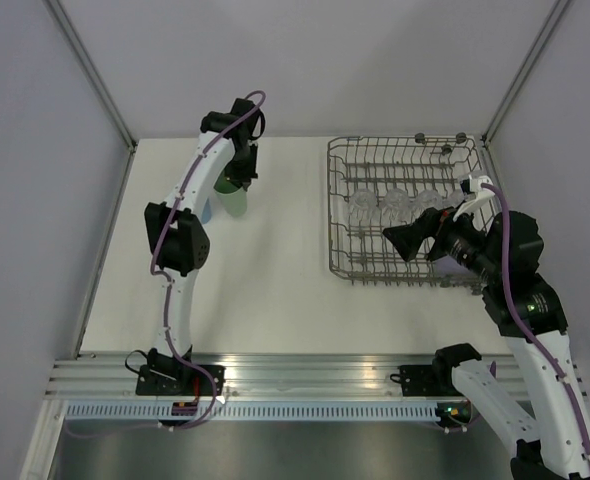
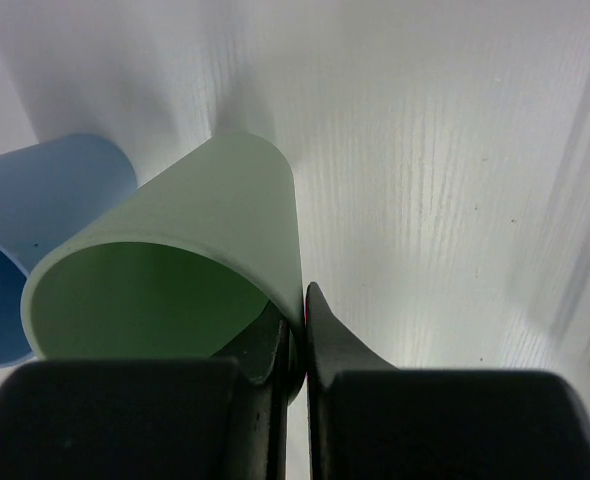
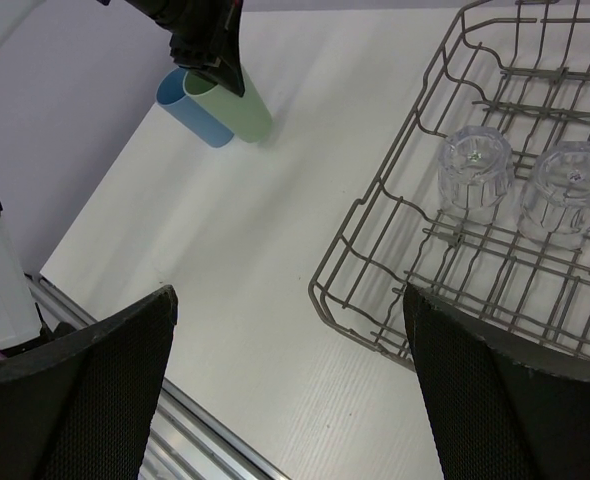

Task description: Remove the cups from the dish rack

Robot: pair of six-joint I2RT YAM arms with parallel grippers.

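Note:
My left gripper will next lower the green cup onto the tabletop beside the blue cup, below my gripper, and release the green cup's rim.
My left gripper (image 1: 239,178) is shut on the rim of the pale green cup (image 1: 235,201), one finger inside and one outside (image 2: 300,335). The green cup (image 2: 175,250) stands mouth up beside the blue cup (image 2: 35,220) at the table's back left; both show in the right wrist view, green (image 3: 240,108) and blue (image 3: 189,108). The grey wire dish rack (image 1: 337,215) sits at the right with clear glasses upside down in it (image 1: 361,205) (image 1: 396,203) (image 1: 427,200). My right gripper (image 1: 395,241) is open and empty above the rack's near left corner (image 3: 360,215). Two glasses (image 3: 473,170) (image 3: 570,190) lie ahead of it. The lilac cup is not clearly visible.
An aluminium rail (image 1: 305,375) runs along the table's near edge and shows in the right wrist view (image 3: 190,425). Grey walls with metal frame posts (image 1: 95,80) close in the table at the back and both sides. The rack's black wheels (image 1: 419,137) face the back wall.

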